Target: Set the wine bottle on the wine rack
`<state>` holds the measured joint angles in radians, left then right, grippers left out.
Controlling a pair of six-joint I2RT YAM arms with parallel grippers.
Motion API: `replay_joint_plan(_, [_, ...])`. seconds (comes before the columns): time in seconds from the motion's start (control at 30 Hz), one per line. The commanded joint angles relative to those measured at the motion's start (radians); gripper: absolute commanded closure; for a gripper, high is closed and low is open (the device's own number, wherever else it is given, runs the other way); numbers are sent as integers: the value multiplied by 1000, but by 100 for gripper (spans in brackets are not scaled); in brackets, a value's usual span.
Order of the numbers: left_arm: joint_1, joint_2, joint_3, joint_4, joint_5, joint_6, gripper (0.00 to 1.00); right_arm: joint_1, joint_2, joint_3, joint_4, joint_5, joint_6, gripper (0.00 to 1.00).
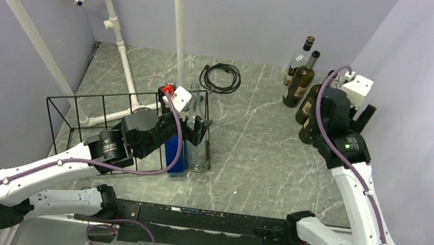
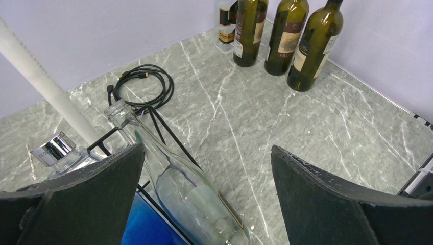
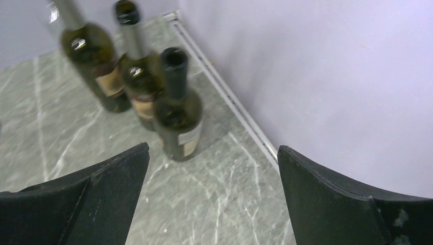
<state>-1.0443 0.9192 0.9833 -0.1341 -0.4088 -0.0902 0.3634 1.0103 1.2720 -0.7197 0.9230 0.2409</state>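
Next, my right gripper moves outward and down to close around the nearest green bottle's neck (image 3: 175, 76), as that neck is still ahead of the open fingers.
The wine rack (image 1: 102, 97) is a low black wire frame at the left. At its right end a clear glass bottle (image 2: 194, 199) lies on the wires, neck pointing away, next to a blue bottle (image 2: 148, 224). My left gripper (image 2: 207, 153) is open and empty, hovering over the clear bottle (image 1: 196, 148) without touching it. Three green wine bottles (image 3: 178, 117) stand upright by the back right wall. My right gripper (image 3: 212, 148) is open and empty, just short of the nearest one; in the top view it (image 1: 362, 117) sits right of them.
A coiled black cable (image 1: 221, 77) lies on the marble floor at the back. White plastic pipes (image 1: 180, 24) rise behind the rack. A clear bottle with a silver cap (image 2: 56, 150) lies left of the clear one. Walls close in on the right and back.
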Motion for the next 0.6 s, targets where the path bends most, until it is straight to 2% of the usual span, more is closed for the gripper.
replay_joint_plan(0.0, [-8, -14, 15, 36, 6, 0, 1, -163, 28, 10, 153, -185, -27, 0])
replay_joint_plan(0.23, [-10, -6, 30, 18, 18, -10, 1, -238, 178, 64, 212, -263, -4, 1])
replay_joint_plan(0.57, [-14, -2, 35, 8, 13, -14, 1, -328, 245, 9, 366, -315, -16, 3])
